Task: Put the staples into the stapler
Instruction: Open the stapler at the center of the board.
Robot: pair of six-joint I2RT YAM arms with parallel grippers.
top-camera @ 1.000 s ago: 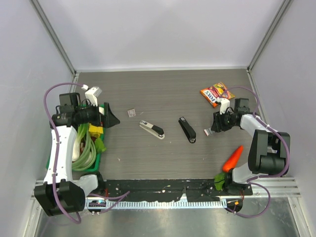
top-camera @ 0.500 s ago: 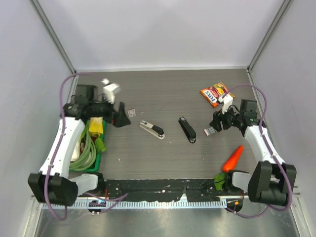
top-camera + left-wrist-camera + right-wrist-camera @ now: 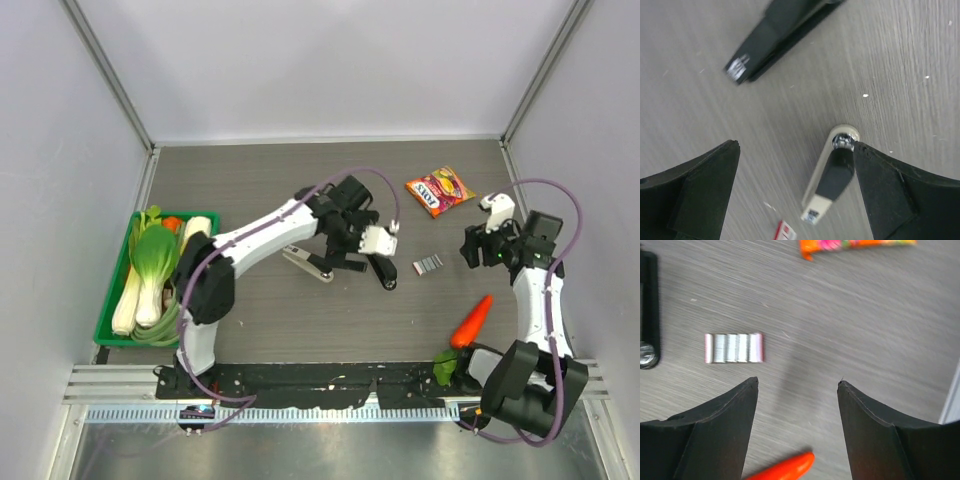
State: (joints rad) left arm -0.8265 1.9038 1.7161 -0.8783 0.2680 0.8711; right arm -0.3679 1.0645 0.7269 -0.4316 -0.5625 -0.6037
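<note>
My left gripper turns and moves to the right in the top view and down onto the black stapler's body (image 3: 381, 267) (image 3: 785, 25) next, as it lies slanted to the gripper's fingers.
My left gripper (image 3: 345, 256) hangs wide open above the table's middle, over two staplers. In the left wrist view the beige stapler with a black top (image 3: 832, 180) lies between the jaws (image 3: 795, 145), close to the right finger (image 3: 890, 195), untouched as far as I can see. A black stapler (image 3: 780, 35) lies beyond it. The tiny white, red-labelled staples box (image 3: 786, 231) peeks in at the bottom edge. A silvery strip of loose staples (image 3: 428, 263) lies right of the black stapler (image 3: 380, 266). To its right, my right gripper (image 3: 479, 250) is open and empty (image 3: 798, 381).
An orange snack packet (image 3: 440, 190) lies at the back right. A carrot (image 3: 470, 321) lies near the right arm's base, its tip under the right jaws (image 3: 785, 467). A green tray (image 3: 103, 325) of vegetables stands at the left edge.
The left arm has swung from beside the tray across to the staplers in the middle, still open. The right gripper has widened and drawn back to the right, away from the staple strip.
</note>
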